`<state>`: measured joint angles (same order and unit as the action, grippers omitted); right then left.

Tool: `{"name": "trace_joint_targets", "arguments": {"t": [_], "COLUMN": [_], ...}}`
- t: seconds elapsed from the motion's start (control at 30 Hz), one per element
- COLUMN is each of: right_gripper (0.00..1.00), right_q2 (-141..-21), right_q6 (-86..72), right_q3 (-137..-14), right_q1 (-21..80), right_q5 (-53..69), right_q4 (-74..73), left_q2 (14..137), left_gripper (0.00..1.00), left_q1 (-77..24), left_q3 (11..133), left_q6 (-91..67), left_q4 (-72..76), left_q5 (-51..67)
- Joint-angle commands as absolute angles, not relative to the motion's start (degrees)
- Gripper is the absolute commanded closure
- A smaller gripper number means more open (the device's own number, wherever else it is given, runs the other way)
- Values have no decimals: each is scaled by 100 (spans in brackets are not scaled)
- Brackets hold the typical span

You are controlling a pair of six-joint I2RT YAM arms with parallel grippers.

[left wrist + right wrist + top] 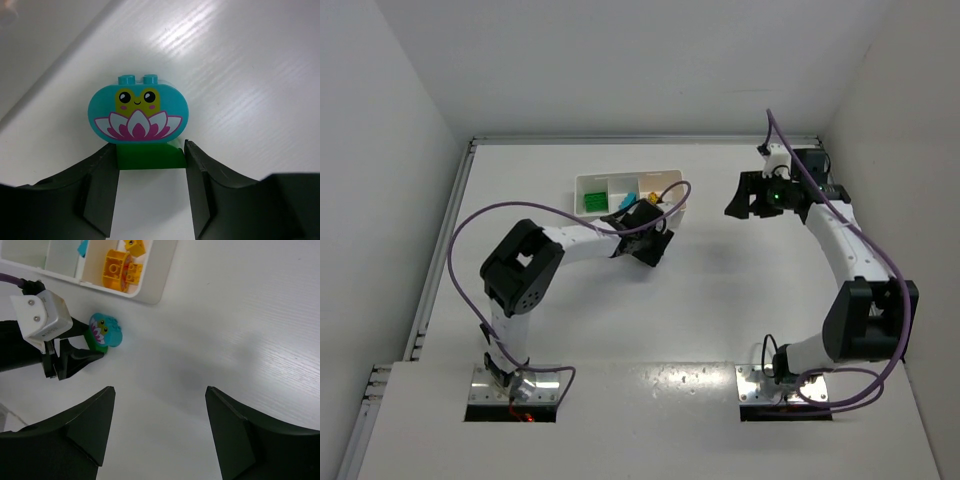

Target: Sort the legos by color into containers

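Observation:
My left gripper rises outward and to the left in the top view next, over the tray's end section point(593, 199). It then releases the green base lego there, since that section holds green legos.
A cyan oval lego point(138, 111) printed with a frog and a lotus is stacked on a green lego point(150, 156), held above the table by my left gripper. My left gripper point(151, 151) has both fingers pressed against the sides of the green base. In the right wrist view the same pair point(106, 329) sits just below the white tray point(152, 294), with the left gripper point(82, 351) beside it. The tray point(610, 180) holds a green lego point(593, 203), a cyan one point(625, 203) and yellow ones point(120, 272) in separate compartments. My right gripper point(160, 395) hangs open and empty above the table, right of the tray.
The left arm's purple cable point(520, 210) loops over the table left of the tray. White walls close off the back and both sides. The right arm point(840, 240) reaches along the right wall.

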<state>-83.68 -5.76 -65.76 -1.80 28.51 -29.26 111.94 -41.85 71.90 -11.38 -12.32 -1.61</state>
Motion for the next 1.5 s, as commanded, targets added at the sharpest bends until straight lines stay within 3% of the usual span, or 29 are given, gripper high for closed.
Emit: {"name": "trace_joint_targets", "arguments": {"t": [0.0, 0.17, 0.4, 0.5, 0.83, 1.33, 1.4, 1.47], "right_gripper": [26, 22, 17, 16, 16, 16, 19, 30], "right_q2": [-8446, -8771, -9087, -9167, -9790, -10397, -10450, -10502], "right_q6": [-510, -649, -1974, -2206, -2268, -2320, -2320, -2320], "right_q3": [-6750, -6549, -6275, -6433, -7039, -7611, -7611, -7734], "right_q1": [-220, -220, 113, 446, 1221, 1626, 1757, 1819], "right_q5": [3663, 5640, 7073, 7075, 6759, 6513, 6513, 6574], "right_q4": [-2935, -3023, -1875, -1784, -1784, -1731, -1731, -1731], "left_q2": [10505, 8985, 7990, 7867, 7638, 7532, 7532, 7532], "left_gripper": [71, 72, 75, 79, 79, 79, 79, 79], "left_q1": [-4078, -3867, -3867, -3928, -4315, -4500, -4552, -4553], "left_q3": [6708, 5259, 4966, 5018, 5203, 5361, 5361, 5414], "left_q6": [-1055, -1107, -932, -862, -861, -642, -642, -642], "left_q4": [-907, 473, 519, 519, 352, 352, 352, 352], "left_q5": [289, 1044, 1151, 1099, 659, 606, 554, 554]}}
